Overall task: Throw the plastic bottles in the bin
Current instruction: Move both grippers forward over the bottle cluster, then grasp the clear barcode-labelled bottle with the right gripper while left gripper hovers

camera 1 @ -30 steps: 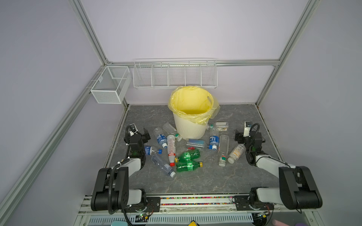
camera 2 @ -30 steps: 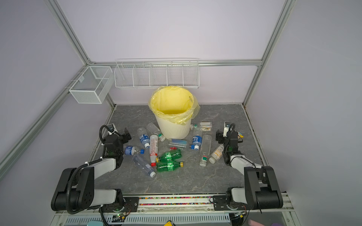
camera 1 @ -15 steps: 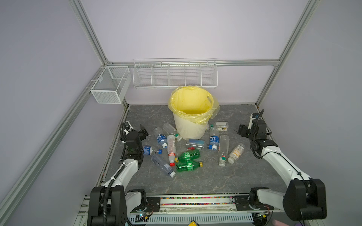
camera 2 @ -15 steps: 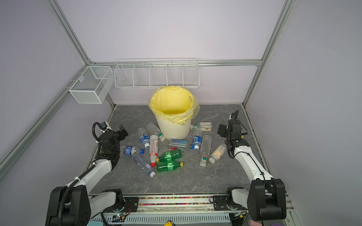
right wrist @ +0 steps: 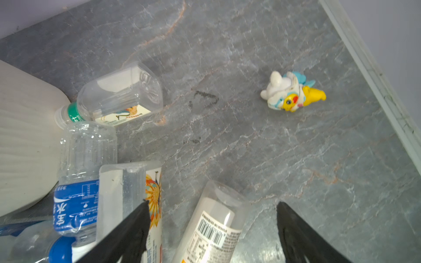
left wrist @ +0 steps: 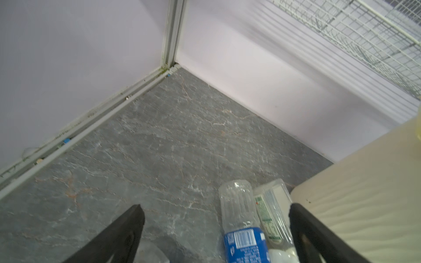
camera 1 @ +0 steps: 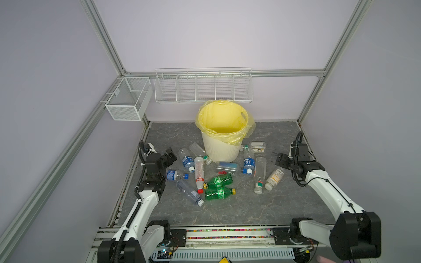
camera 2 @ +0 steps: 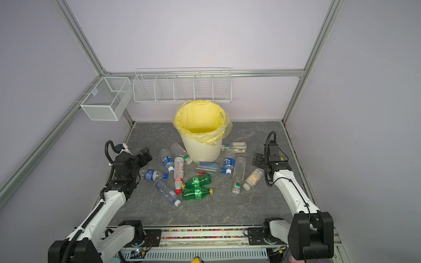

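Note:
I will next lower my right gripper and move it back onto the labelled middle of the white-label bottle (camera 1: 274, 178) (right wrist: 214, 227), because the bare floor along both its sides leaves room for the fingers.
The bin (camera 1: 219, 148) (camera 2: 200, 150), cream with a yellow bag, stands at the back middle of the grey floor. Several plastic bottles lie in front of it, among them two green ones (camera 1: 219, 187) (camera 2: 197, 187). My left gripper (camera 1: 169, 156) (camera 2: 145, 156) hangs open above the floor, left of a blue-label bottle (camera 1: 188, 159) (left wrist: 241, 218). My right gripper (camera 1: 280, 159) (camera 2: 257, 159) is open above a white-label bottle (camera 1: 274, 178) (right wrist: 214, 227). In the wrist views the left gripper (left wrist: 215, 206) and the right gripper (right wrist: 213, 202) both hold nothing.
A small white and yellow toy figure (right wrist: 291, 93) lies on the floor near the right wall. White wire baskets (camera 1: 204, 85) (camera 1: 127, 100) hang on the back and left walls. The bin stands well to the right of the left gripper, with bottles between them.
Both arms have unfolded and lifted, carrying the grippers up a little. The bottles have not moved, and both grippers stay open.

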